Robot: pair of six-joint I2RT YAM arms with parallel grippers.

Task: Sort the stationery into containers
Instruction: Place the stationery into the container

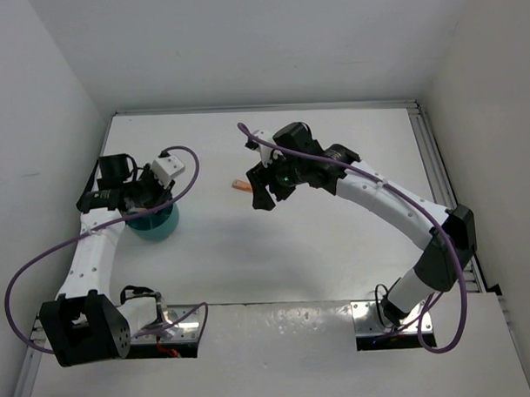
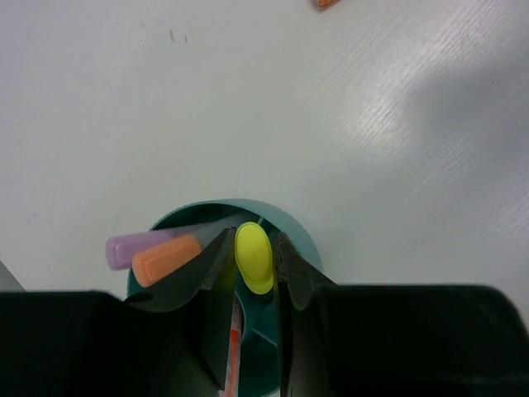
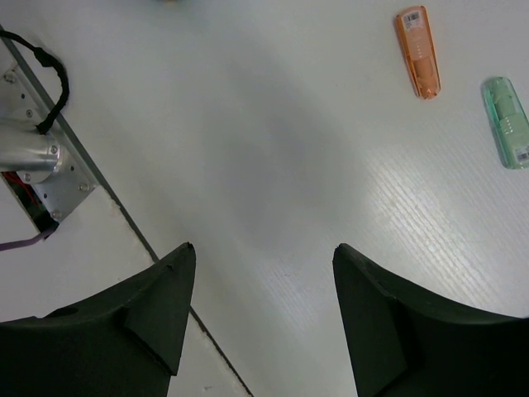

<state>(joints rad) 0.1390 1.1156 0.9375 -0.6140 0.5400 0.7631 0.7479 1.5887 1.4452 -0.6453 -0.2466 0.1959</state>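
Note:
My left gripper lowers the yellow-capped marker slightly next and then opens, so that the marker gets farther into the teal bowl (image 1: 153,222).
My left gripper (image 1: 150,201) hovers over the teal bowl (image 1: 161,226). In the left wrist view it (image 2: 252,241) is shut on a yellow-capped marker (image 2: 254,265) standing in the bowl (image 2: 289,225). A purple highlighter (image 2: 122,249), an orange highlighter (image 2: 165,258) and a thin orange pen (image 2: 234,356) sit in the bowl. My right gripper (image 1: 263,190) is open and empty above the table (image 3: 263,252). An orange pen (image 3: 418,52) and a mint green pen (image 3: 507,121) lie on the table beyond it. The orange pen (image 1: 238,187) shows just left of the right gripper.
A metal rail and bracket (image 3: 50,178) with a black cable (image 3: 51,78) run along the table edge in the right wrist view. White walls enclose the table on three sides. An orange item (image 2: 326,2) peeks in at the top of the left wrist view.

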